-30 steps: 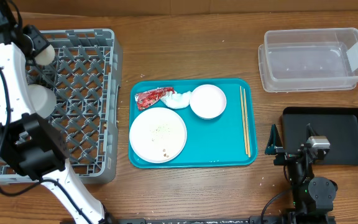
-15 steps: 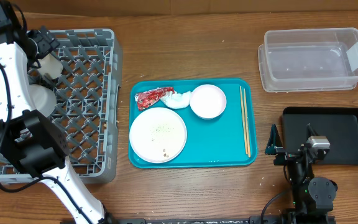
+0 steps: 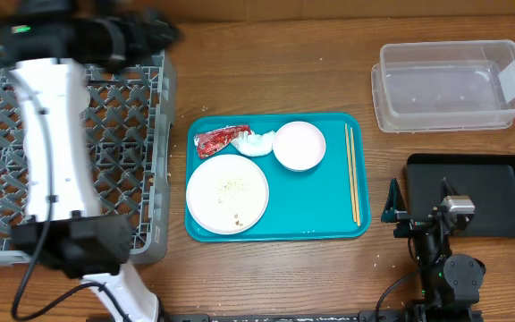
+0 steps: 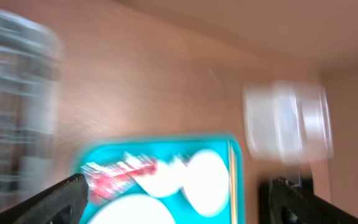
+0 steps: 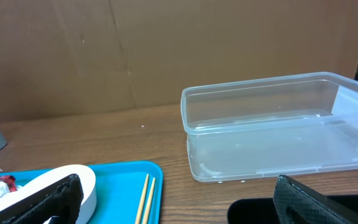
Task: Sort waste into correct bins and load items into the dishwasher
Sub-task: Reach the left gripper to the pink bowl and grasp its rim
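Observation:
The left gripper should next leave the rack, move across the tray and go down onto the bowl's rim on the side of the chopsticks, because bare tray shows between the pale bowl (image 3: 299, 145) and the chopsticks.
My left gripper (image 3: 146, 31) is over the back right corner of the grey dish rack (image 3: 123, 134). In the blurred left wrist view its fingers (image 4: 178, 186) are wide open and empty. The arm hides the white cup and one bowl. On the teal tray (image 3: 329, 215) lie the red wrapper (image 3: 217, 139), white napkin (image 3: 257, 143), a pale bowl (image 3: 299, 145), the white plate (image 3: 227, 193) with crumbs (image 3: 232, 187), and the chopsticks (image 3: 353, 174). My right gripper (image 3: 399, 213) is open and empty (image 5: 179, 186), low between the tray and the black tray (image 3: 499, 197).
The clear tub (image 3: 450, 85) stands at the back right and also shows in the right wrist view (image 5: 278, 124). My white left arm (image 3: 56, 134) spans the rack from front to back. Bare wood lies between the rack and the teal tray.
My left gripper was at the white cup over the rack's back left. It has risen and swung right to the rack's back right corner, and the cup is now hidden. The right arm has not moved.

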{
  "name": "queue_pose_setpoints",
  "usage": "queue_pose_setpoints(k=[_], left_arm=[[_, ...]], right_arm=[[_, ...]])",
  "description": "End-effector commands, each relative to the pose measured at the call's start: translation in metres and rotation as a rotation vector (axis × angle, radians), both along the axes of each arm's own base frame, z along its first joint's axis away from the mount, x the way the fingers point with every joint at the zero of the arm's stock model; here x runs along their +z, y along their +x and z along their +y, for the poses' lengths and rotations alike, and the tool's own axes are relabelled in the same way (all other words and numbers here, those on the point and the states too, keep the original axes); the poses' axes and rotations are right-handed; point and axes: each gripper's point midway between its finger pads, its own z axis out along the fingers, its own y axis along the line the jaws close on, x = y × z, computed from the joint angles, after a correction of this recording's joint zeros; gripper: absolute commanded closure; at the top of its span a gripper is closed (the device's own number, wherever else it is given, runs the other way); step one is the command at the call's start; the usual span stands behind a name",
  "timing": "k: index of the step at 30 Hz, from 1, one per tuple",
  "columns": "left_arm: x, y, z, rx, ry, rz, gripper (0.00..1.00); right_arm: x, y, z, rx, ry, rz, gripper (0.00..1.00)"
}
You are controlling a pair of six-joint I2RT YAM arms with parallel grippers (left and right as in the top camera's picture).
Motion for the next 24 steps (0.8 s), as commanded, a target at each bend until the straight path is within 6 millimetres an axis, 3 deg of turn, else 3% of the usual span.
queue_pose_setpoints(k=[1, 2, 5, 8, 12, 18, 24], left_arm=[[-0.034, -0.028, -0.086, -0.285, 0.047, 0.070, 0.11], [-0.049, -0.035, -0.105, -0.326, 0.079, 0.109, 0.19], [-0.092, -0.058, -0.158, -0.450, 0.161, 0.196, 0.28], [-0.141, -0.086, -0.208, -0.577, 0.260, 0.280, 0.28], [-0.189, -0.114, -0.253, -0.694, 0.351, 0.337, 0.29], [-0.243, -0.135, -0.282, -0.728, 0.514, 0.362, 0.29], [-0.268, -0.134, -0.275, -0.663, 0.687, 0.350, 0.30]], right_arm=[[-0.002, 0.000, -0.001, -0.005, -0.004, -0.005, 0.00], [-0.002, 0.000, -0.001, -0.005, -0.004, -0.005, 0.00], [-0.002, 0.000, -0.001, -0.005, -0.004, -0.005, 0.00], [-0.002, 0.000, -0.001, -0.005, -0.004, -0.005, 0.00], [-0.002, 0.000, -0.001, -0.005, -0.004, -0.005, 0.00], [-0.002, 0.000, -0.001, -0.005, -0.004, -0.005, 0.00], [-0.002, 0.000, -0.001, -0.005, -0.004, -0.005, 0.00]])
